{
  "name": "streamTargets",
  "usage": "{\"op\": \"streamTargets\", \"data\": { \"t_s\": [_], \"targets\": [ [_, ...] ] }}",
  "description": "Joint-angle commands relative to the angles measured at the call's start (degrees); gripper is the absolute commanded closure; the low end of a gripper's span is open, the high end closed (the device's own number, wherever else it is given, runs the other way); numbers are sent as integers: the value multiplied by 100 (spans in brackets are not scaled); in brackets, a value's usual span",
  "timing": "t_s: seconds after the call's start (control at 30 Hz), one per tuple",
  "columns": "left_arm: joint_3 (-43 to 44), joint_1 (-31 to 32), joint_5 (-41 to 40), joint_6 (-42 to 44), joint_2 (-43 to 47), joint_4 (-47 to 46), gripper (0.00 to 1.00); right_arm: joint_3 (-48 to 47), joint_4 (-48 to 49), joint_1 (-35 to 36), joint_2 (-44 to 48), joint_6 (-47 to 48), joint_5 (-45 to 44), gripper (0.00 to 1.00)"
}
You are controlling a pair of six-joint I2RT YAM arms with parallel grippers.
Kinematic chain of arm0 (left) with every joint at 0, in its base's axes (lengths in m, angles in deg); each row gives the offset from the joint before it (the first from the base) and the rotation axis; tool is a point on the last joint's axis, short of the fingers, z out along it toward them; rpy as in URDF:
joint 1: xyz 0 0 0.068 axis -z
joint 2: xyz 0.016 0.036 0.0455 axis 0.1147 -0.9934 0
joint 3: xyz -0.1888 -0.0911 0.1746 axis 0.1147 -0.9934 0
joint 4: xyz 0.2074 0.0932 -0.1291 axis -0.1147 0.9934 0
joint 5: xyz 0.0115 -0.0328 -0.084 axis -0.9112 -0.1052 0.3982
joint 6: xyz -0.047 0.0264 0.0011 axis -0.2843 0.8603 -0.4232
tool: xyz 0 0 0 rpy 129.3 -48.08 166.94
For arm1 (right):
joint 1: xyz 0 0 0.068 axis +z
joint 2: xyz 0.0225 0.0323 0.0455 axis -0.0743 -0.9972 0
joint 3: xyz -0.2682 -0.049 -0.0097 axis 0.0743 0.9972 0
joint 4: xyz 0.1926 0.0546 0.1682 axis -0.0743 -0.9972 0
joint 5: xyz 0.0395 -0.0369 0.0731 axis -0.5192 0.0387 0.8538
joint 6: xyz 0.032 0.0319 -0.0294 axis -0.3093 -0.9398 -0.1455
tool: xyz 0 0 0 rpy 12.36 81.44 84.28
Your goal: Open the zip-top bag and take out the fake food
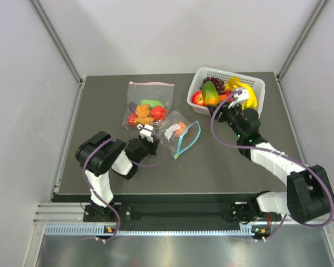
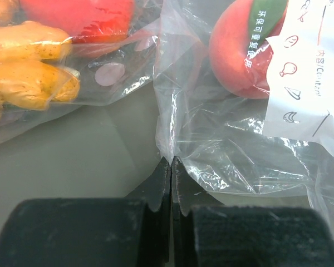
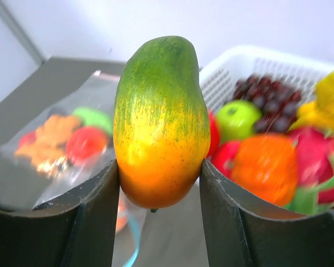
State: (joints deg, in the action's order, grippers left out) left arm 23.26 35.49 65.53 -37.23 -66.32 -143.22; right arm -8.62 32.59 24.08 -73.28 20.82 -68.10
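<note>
Next, my right gripper goes outward past the basket's near rim to the basket's end with the grapes [image 3: 261,104], as the other loose fruit lies in the basket.
The small clear zip-top bag [image 1: 181,135] lies mid-table, its teal zip strip [image 1: 187,141] gaping open toward the near right. A peach-red fake food piece [image 2: 234,55] lies inside it beside the white print [image 2: 306,83]. My left gripper [image 2: 171,162] is shut on the bag's clear plastic edge [image 2: 167,133]; in the top view it [image 1: 155,135] sits at the bag's left side. My right gripper [image 3: 160,183] is shut on a green-and-orange fake fruit [image 3: 161,122], held at the near left rim of the white basket [image 1: 200,75]. The fruit also shows in the top view [image 1: 210,93].
A larger clear bag with a pink-red strip [image 1: 149,105] lies just behind the left gripper, holding a brown gingerbread-shaped piece [image 2: 28,72] and red and green pieces. The basket [image 3: 234,61] holds grapes, bananas, a green apple and other fruit. Grey walls enclose the table.
</note>
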Motion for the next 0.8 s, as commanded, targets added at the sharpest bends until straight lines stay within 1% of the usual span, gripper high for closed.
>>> {"op": "streamTargets", "data": {
  "t_s": [0.0, 0.03, 0.2, 0.23, 0.3, 0.33, 0.43, 0.53, 0.63, 0.73, 0.77],
  "targets": [
    [-70, -34, 130, -69, 67, -1069, 100, -758, 49, -284, -422, 48, 118, 63],
    [-61, -34, 139, -60, 67, -1043, 100, -1125, -73, -416, -745, 22, 162, 62],
    [-52, -34, 191, -60, 50, -1034, 100, -2120, -267, -707, -1810, -136, 329, 63],
    [-52, -34, 192, -60, 50, -1042, 100, -2496, -424, -785, -2169, -154, 364, 63],
    [-52, -34, 209, -60, 41, -1042, 100, -2894, -583, -873, -2679, -181, 452, 63],
    [-52, -34, 209, -60, 32, -1042, 100, -3244, -645, -883, -2830, -224, 470, 63],
    [-43, -34, 244, -60, 32, -1042, 100, -3799, -944, -892, -3331, -190, 400, 62],
    [-43, -34, 262, -60, 23, -1051, 100, -4090, -1102, -909, -3639, -172, 260, 60],
    [-34, -34, 280, -69, 14, -1060, 100, -4318, -1278, -900, -3859, -128, 198, 53],
    [-43, -34, 280, -69, 23, -1051, 100, -4424, -1314, -909, -3974, -110, 232, 40],
    [-43, -43, 280, -69, 23, -1060, 100, -4442, -1305, -909, -3991, -110, 233, 30]
  ]
}}
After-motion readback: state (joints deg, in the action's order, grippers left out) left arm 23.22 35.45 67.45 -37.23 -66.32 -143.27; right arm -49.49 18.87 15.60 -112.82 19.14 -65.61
